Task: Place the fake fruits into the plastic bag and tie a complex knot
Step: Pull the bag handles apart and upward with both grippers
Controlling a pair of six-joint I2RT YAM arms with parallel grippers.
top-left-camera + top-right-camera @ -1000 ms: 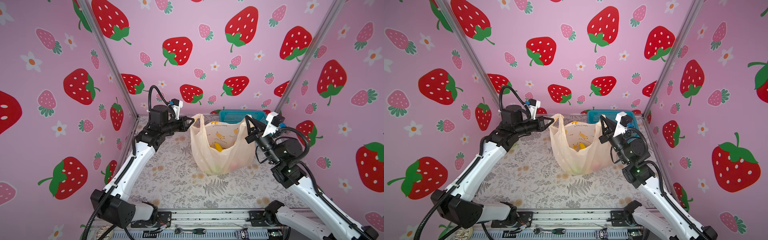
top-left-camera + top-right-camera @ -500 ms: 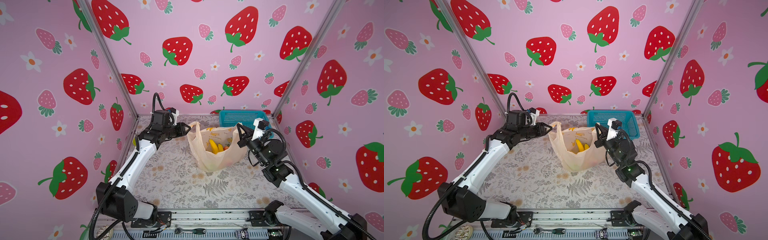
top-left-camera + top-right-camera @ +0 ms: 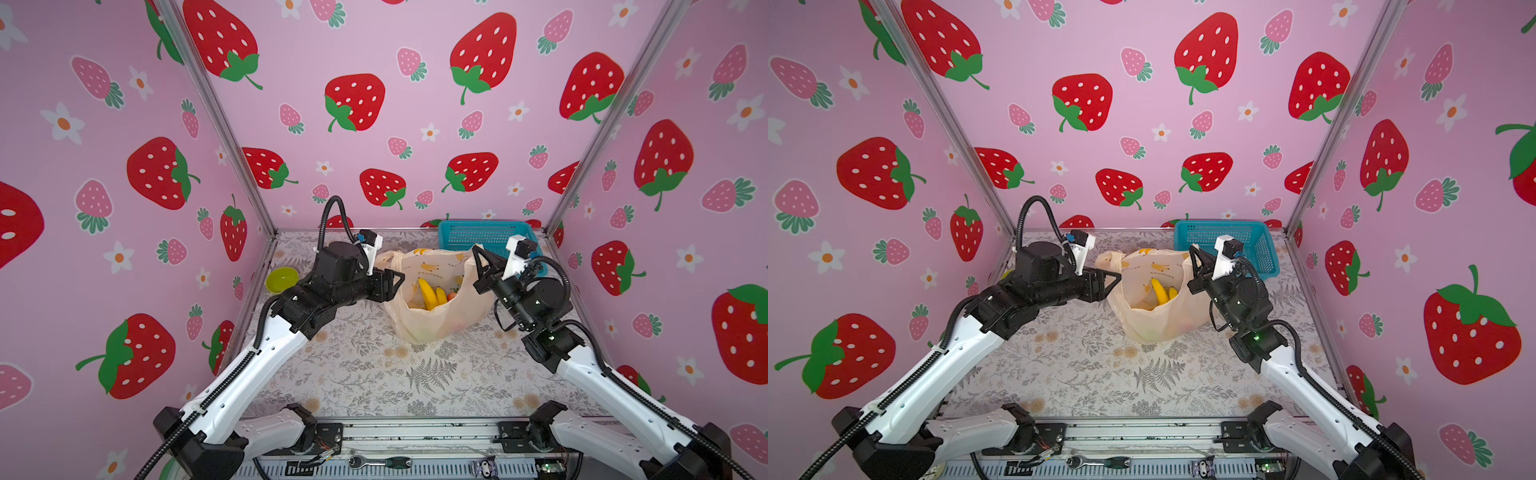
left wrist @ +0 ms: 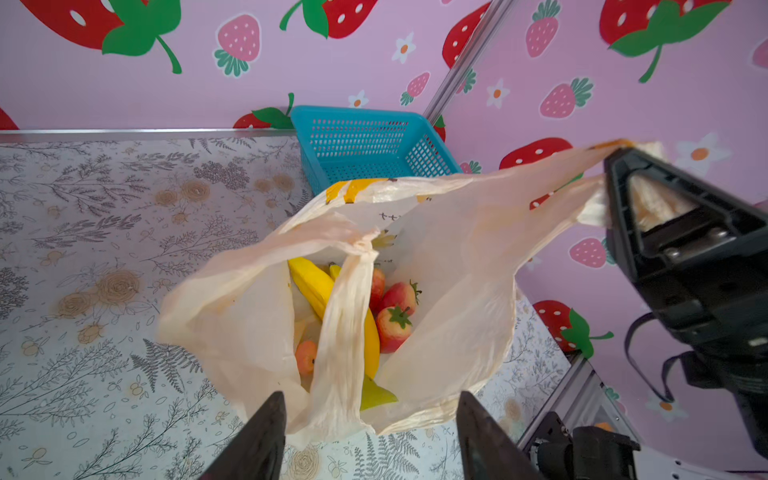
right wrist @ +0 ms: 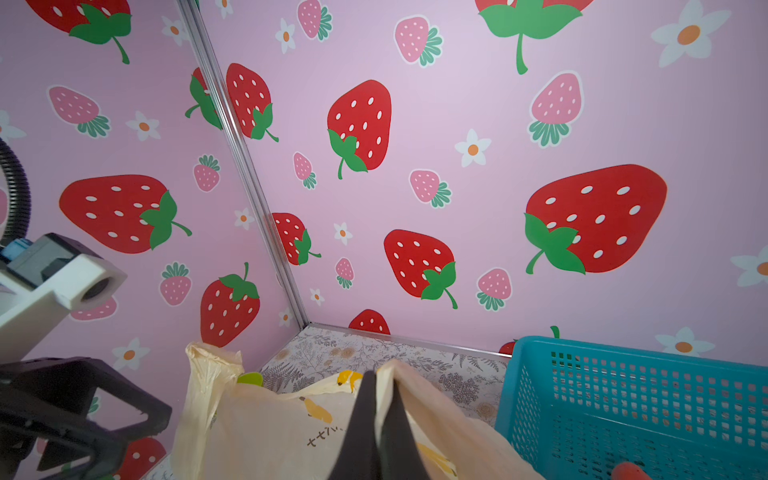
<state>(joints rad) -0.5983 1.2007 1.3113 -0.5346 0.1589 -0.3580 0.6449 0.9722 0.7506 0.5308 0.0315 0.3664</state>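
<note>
My right gripper moves and turns toward the blue mesh basket [image 3: 480,232] [image 5: 632,400] next, which stands outward of it, and releases the bag's taut handle beside the bag's opening.
The peach plastic bag [image 3: 432,316] [image 3: 1158,322] stands on the table with its mouth wide. Inside it lie yellow bananas [image 4: 311,282] [image 3: 428,291], red strawberries [image 4: 392,324] and a green fruit [image 4: 376,397]. My left gripper [image 3: 399,276] [image 4: 370,397] is open at the bag's left rim, holding nothing. The loose left handle strip [image 4: 345,332] droops across the bag's mouth just beyond its fingers. My right gripper [image 3: 476,249] [image 5: 376,374] is shut on the right handle and holds it up, taut. No knot is in view; the two handles lie apart.
A blue mesh basket [image 3: 490,237] [image 5: 623,395] stands at the back right, close behind my right gripper. A small lime-green bowl [image 3: 282,279] sits by the left wall. The walls enclose the table on three sides.
Both arms came down and the bag sank onto the table. My left gripper opened and let go of the left handle, which fell across the bag's mouth. The right gripper kept its grip.
</note>
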